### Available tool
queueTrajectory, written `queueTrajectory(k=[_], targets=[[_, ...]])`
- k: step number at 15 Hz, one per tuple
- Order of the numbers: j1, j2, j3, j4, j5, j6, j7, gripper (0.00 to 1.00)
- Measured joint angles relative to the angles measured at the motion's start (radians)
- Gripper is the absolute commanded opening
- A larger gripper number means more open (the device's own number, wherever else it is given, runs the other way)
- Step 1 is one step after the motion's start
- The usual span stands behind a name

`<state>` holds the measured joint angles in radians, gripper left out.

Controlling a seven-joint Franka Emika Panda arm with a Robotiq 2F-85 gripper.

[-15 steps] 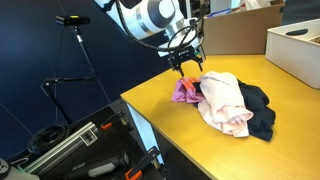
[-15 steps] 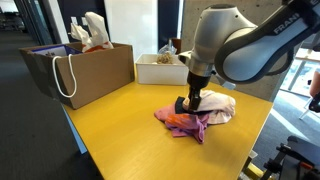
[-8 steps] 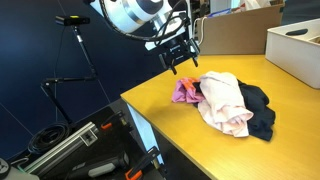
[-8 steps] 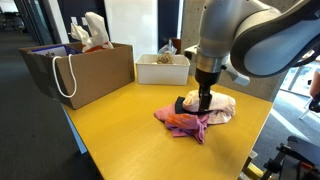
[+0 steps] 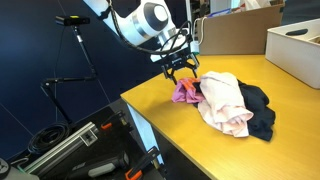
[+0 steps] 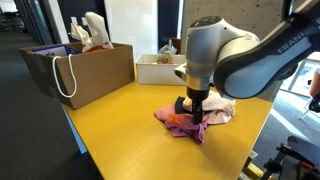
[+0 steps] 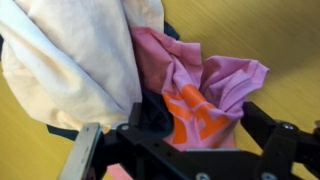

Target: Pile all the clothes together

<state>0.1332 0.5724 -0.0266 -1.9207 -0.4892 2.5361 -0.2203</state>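
I will bring my gripper down to its orange-printed fold next, and then I will close my fingers there.
The clothes lie in one heap on the yellow table [image 5: 190,145]. A cream-white garment [image 5: 225,100] [image 6: 221,104] [image 7: 70,60] is on top, a dark navy one [image 5: 262,118] [image 7: 152,112] is under it, and a bright pink one with orange print [image 5: 184,93] [image 6: 184,124] [image 7: 205,85] sits at the heap's edge. My gripper [image 5: 183,73] [image 6: 197,110] [image 7: 175,140] hangs open just above the pink garment. Its two black fingers [image 7: 272,128] stand wide to either side of the pink fabric and grip nothing.
A brown cardboard box [image 5: 240,30] and a rigid white box [image 5: 296,45] [image 6: 160,68] stand at the back of the table. A white paper bag [image 6: 85,68] sticks out of the cardboard box. A tripod [image 5: 76,50] and gear stand beyond the table's front edge.
The gripper has come down over the pink garment, jaws a little wider. The clothes have not visibly moved.
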Motion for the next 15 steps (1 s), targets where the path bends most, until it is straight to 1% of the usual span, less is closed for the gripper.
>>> queueTrajectory(k=[1,5,9,10,11,12,15], targets=[[0.0,0.03,0.0,0.024,0.001,-0.003,-0.012,0.74],[0.0,0.13,0.001,0.11,0.001,-0.007,-0.059,0.42],[0.0,0.174,0.005,0.164,0.001,-0.032,-0.078,0.14],[0.002,0.175,0.008,0.169,0.001,-0.038,-0.079,0.05],[0.007,0.175,0.01,0.173,0.001,-0.041,-0.079,0.01],[0.013,0.174,0.01,0.175,0.001,-0.041,-0.078,0.0],[0.037,0.151,0.01,0.172,0.001,-0.042,-0.057,0.03]])
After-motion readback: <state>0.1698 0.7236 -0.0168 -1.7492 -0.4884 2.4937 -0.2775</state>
